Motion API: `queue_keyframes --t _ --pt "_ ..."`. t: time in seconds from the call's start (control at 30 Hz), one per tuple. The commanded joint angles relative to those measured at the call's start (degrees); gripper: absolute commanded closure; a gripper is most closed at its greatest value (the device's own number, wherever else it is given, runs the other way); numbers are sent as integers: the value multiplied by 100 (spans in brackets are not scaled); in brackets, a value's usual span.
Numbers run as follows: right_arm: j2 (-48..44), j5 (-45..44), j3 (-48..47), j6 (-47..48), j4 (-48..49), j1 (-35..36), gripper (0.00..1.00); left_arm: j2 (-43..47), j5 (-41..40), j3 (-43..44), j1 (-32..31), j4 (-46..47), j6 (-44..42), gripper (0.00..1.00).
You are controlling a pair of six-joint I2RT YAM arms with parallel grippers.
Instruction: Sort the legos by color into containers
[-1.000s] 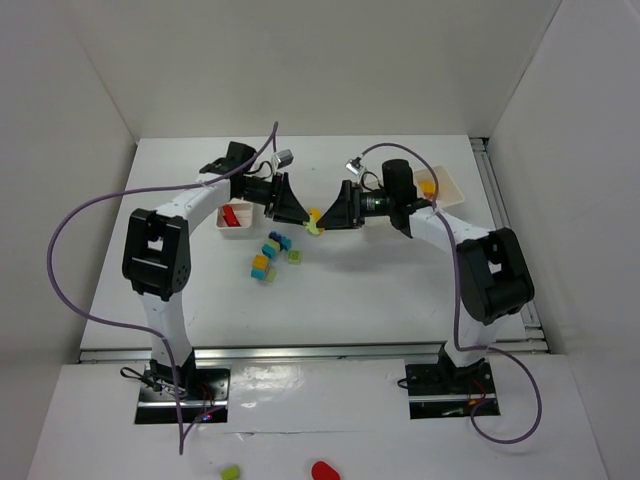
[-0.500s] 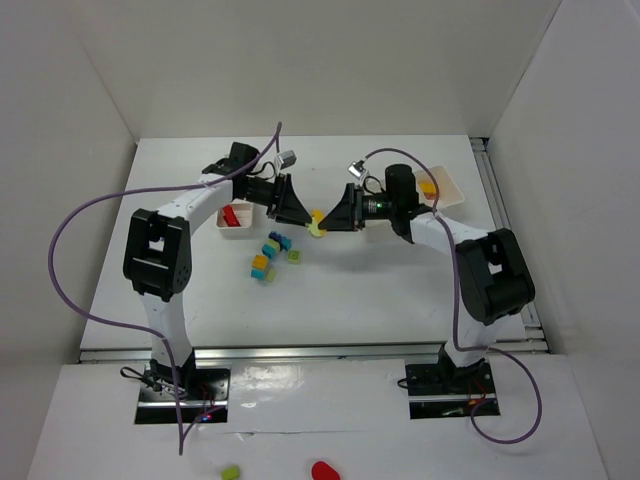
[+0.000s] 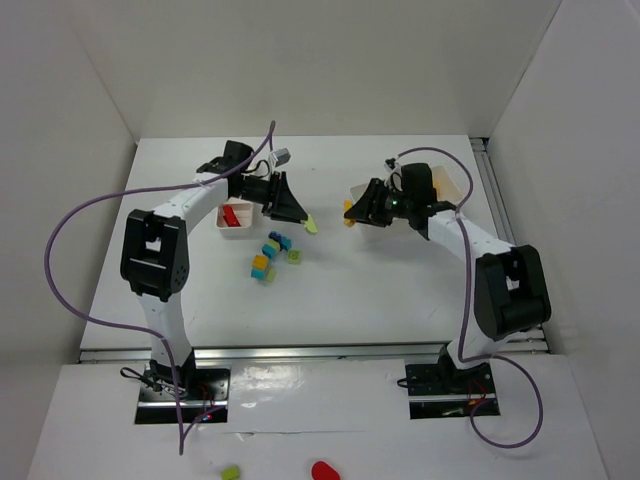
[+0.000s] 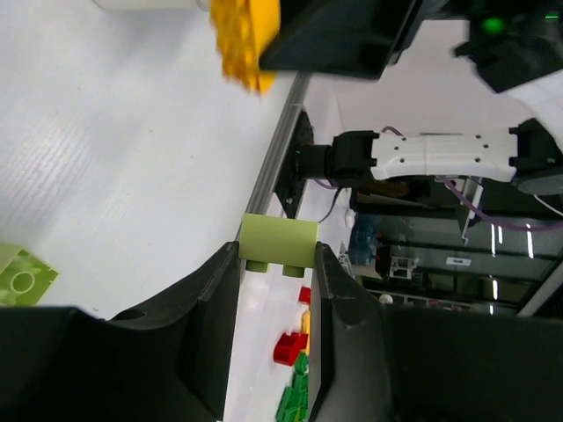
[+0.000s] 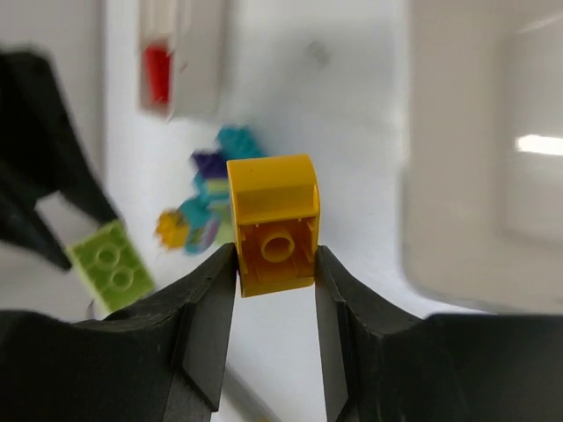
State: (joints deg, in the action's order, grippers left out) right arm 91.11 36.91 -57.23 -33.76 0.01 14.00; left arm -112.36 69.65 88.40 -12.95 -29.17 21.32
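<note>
The robot's right gripper will next go to the right in the top view, over the end of the white tray behind its arm, because yellow is already there.
My left gripper is shut on a lime green brick and holds it above the table's middle. My right gripper is shut on a yellow brick, a short gap to the right of the green one. In the right wrist view the green brick shows at the lower left. Several loose bricks in cyan, yellow and green lie below the left gripper. The left white tray holds a red brick. The right white tray lies behind the right arm.
White walls close in the table on the left, back and right. A rail runs along the near edge. Purple cables loop off both arms. A lone lime brick lies on the table near the left gripper.
The green and yellow bricks were together between both grippers. The right gripper has pulled away to the right with the yellow brick; the left gripper keeps the green one, almost in place.
</note>
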Motion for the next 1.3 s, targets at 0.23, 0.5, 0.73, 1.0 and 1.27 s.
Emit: queue_keyframes --t 0.23,0.5,0.73,1.0,1.27 --pt "54 -4699 -1887 862 -2391 -722 67 504 -1435 345 -234 -511 -59 100" --pt "925 -5465 -2687 1055 -2603 -1109 66 566 -2112 686 -664 -511 319 100" --pt "1426 -5765 -2969 1055 -2550 -1268 65 206 -2534 1407 -1104 -511 584 100" --pt "1673 -6065 -3083 1003 -2199 -1461 26 -751 -2395 2645 -1271 -572 935 100" --pt "1244 -5529 -2962 687 -2331 -1532 18 -1464 -2798 3701 -1447 -572 1252 100"
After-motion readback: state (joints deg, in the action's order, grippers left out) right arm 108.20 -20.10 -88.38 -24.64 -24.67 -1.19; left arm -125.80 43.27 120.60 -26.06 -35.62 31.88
